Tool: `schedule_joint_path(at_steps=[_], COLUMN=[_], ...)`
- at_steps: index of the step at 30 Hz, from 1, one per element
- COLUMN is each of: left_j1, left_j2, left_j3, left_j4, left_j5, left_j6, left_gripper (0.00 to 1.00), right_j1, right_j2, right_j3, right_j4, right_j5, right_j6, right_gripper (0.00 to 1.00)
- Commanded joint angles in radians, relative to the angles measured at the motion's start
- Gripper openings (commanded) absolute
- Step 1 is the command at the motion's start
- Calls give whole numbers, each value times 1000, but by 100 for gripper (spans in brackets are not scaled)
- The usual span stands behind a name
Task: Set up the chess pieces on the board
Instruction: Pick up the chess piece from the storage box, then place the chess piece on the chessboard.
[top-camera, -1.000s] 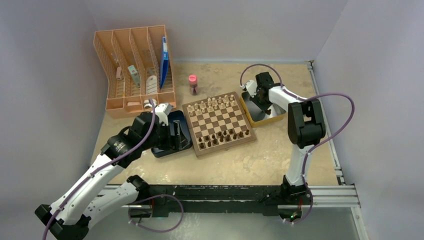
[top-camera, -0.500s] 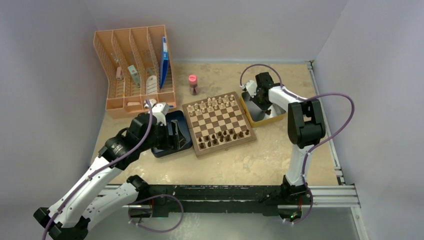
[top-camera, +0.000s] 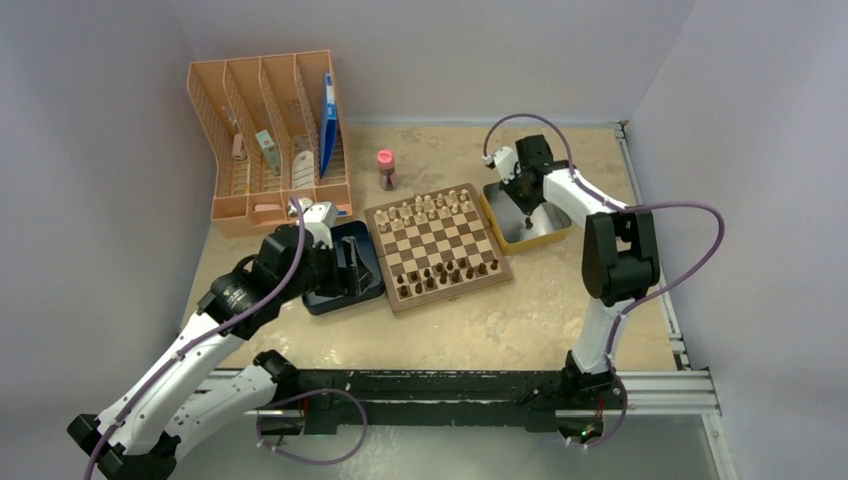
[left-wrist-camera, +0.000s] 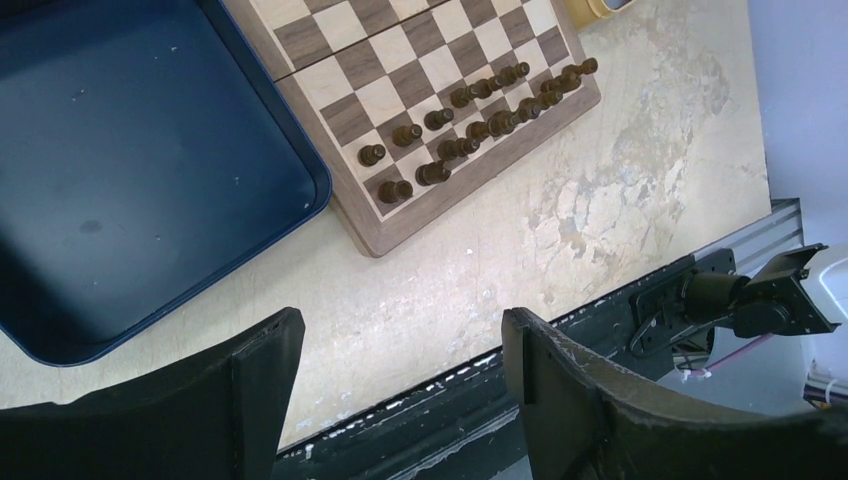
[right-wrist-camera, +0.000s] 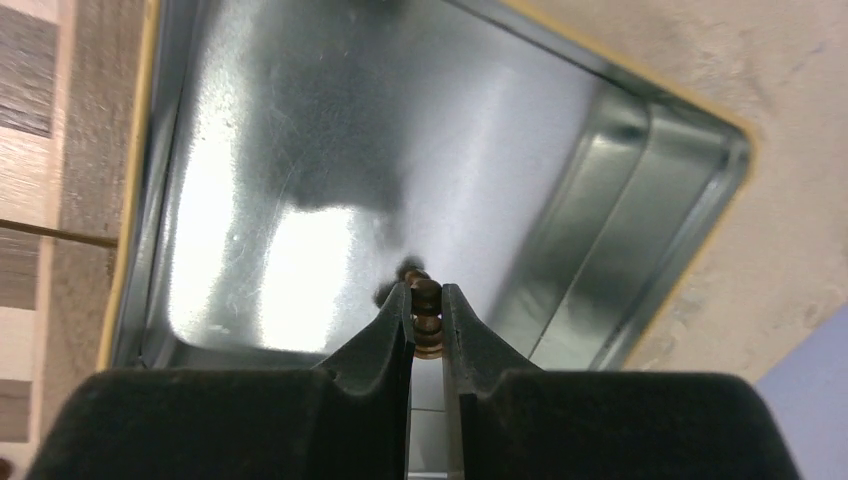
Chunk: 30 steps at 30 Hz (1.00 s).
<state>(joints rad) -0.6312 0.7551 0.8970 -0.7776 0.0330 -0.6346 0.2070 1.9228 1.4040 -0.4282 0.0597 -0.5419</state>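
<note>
Next, my right gripper lifts over the tin's rim, back and down to the dark front row's empty end, since that end lies to its left in the top view.
The board (top-camera: 437, 246) lies mid-table with pale cream figures in its far rows and dark brown chess pieces (top-camera: 446, 273) in its near rows; these also show in the left wrist view (left-wrist-camera: 470, 115). My right gripper (right-wrist-camera: 427, 292) is shut on one dark brown chess piece (right-wrist-camera: 426, 315) and holds it above the metal floor of the yellow-rimmed tin (top-camera: 550, 235). In the top view that piece (top-camera: 527, 220) hangs under the right gripper (top-camera: 525, 205). My left gripper (left-wrist-camera: 400, 340) is open and empty, above the table's near edge beside the dark blue box (top-camera: 325, 300).
An orange file organiser (top-camera: 265, 130) with small items stands at the back left. A pink-capped bottle (top-camera: 385, 168) stands behind the board. The dark blue box (left-wrist-camera: 120, 180) shows nothing inside. A metal rail (top-camera: 680, 330) runs along the right edge.
My right gripper has lifted and shifted slightly back over the yellow-rimmed tin, with the dark piece in it. The left arm drew back slightly a second ago and has since stayed still.
</note>
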Motion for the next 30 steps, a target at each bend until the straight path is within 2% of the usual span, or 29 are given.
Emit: schedule_joint_path(at_steps=[1, 5, 12, 16, 19, 22, 24, 26, 30], left_j1=[-4, -2, -3, -2, -2, -2, -2, -2, -3], left_j2=[0, -9, 2, 28, 20, -19, -45, -60, -81], left_j3=[16, 1, -34, -36, -76, -129, -148, -157, -161], left_j4=[55, 81, 168, 212, 251, 299, 326, 337, 329], left_j5=[-30, -31, 5, 15, -1, -22, -20, -3, 76], left_j6=[29, 41, 11, 40, 53, 52, 53, 58, 76], left_gripper=[72, 72, 69, 69, 69, 69, 69, 68, 68], right_j1=[-4, -2, 0, 2, 13, 57, 132, 190, 267], right_j2=[-79, -102, -204, -253, -302, -334, -330, -337, -391], right_j3=[53, 54, 15, 13, -40, -126, -163, -204, -315], right_j4=[11, 74, 205, 247, 320, 415, 442, 494, 624], right_j5=[-22, -23, -118, -99, -130, -133, -64, 4, 27], right_j6=[75, 146, 365, 461, 562, 639, 622, 629, 679], right_gripper=[9, 9, 8, 9, 9, 10, 10, 10, 9])
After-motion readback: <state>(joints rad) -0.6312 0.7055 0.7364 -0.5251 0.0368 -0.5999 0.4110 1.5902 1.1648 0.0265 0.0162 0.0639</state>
